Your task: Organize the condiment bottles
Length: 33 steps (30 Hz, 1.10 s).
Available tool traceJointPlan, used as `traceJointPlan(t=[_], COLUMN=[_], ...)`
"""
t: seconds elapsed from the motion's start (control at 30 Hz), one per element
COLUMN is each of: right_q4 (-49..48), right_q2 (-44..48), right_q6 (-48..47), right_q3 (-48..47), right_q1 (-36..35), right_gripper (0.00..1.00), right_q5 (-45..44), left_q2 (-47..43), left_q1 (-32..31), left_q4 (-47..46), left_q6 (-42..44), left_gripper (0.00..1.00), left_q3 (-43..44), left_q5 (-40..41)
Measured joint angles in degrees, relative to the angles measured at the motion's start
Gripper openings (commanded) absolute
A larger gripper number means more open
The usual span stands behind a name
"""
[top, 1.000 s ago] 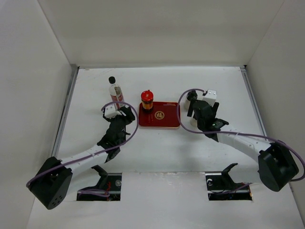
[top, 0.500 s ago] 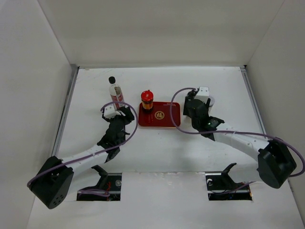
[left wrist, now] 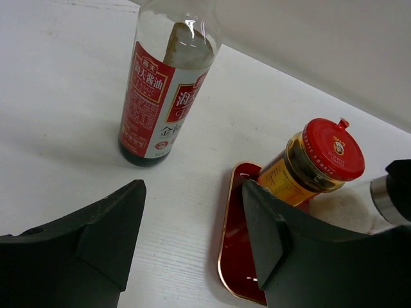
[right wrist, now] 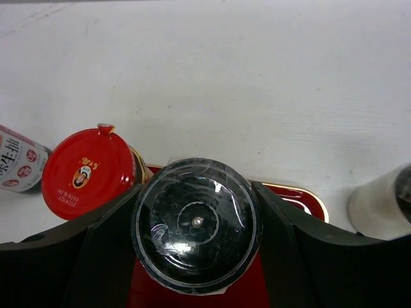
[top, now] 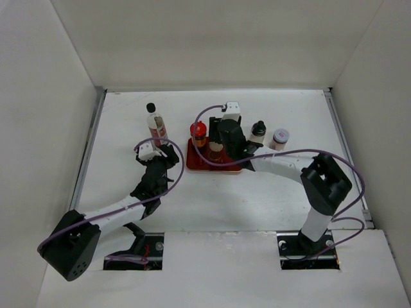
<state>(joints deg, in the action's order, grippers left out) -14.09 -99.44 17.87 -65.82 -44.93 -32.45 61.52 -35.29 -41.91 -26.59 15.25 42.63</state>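
The bottom of the red tray is open beside the red-capped jar. I will move my right gripper slightly down and toward the red-capped jar and release the silver-lidded jar there.
My right gripper (top: 218, 147) is shut on a jar (right wrist: 196, 224) with a dark glossy round top over the red tray (top: 226, 168). The jar's silver side shows in the left wrist view (left wrist: 385, 199); I take it for the silver-lidded jar. I cannot tell whether it touches the tray. The red-capped jar (top: 198, 133) stands on the tray's far left corner, just left of the held jar (right wrist: 87, 173). The tall slim bottle (top: 155, 123) stands left of the tray. My left gripper (top: 168, 153) is open and empty, near the bottle (left wrist: 164, 96) and the tray's left edge (left wrist: 234, 256).
The black-capped beige bottle (top: 258, 131) and the pale-lidded jar (top: 280, 136) stand side by side on the table right of the tray. White walls enclose the table on three sides. Purple cables loop off both wrists.
My right arm has swung left from beside the tray's right end to over the tray, carrying the jar. The beige bottle and pale-lidded jar now show. The left arm has not moved.
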Motion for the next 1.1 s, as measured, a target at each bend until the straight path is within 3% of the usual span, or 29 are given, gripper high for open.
traceJointPlan(t=[0.37,0.43,0.57,0.73,0.87,1.1], right_q4=[-0.68,-0.79,-1.51,-2.16,-1.31,-1.51], right_q2=[-6.36,-6.38,-6.95,-6.82,-3.76,9.84], right_q6=[-1.07,-1.49,-2.01,-2.47,-2.27,-1.38], right_q3=[-2.45,-2.58,-3.06,-3.37,-1.75,6.67], right_q1=[0.00,0.00,0.02,0.11,0.46,5.66], right_gripper=[0.59,0.66,0.88,0.92,0.92,0.91], right_q5=[0.81,0.70,-0.02,-0.76,-1.31,-2.97], left_q2=[0.09,0.15,0.15,0.15,0.15,0.15], left_q1=[0.02,0.02,0.02,0.02,0.02,0.00], left_q4=[-0.31,-0.31,-0.33,-0.33,-0.33,-0.33], left_q6=[-0.02,-0.02,-0.02,-0.02,-0.02,-0.02], left_gripper=[0.58,0.58,0.58,0.58,0.58,0.58], left_q3=[-0.02,-0.02,-0.02,-0.02,-0.02,-0.02], left_q5=[-1.36,-1.49,-1.64,-1.75,-1.79,-1.92])
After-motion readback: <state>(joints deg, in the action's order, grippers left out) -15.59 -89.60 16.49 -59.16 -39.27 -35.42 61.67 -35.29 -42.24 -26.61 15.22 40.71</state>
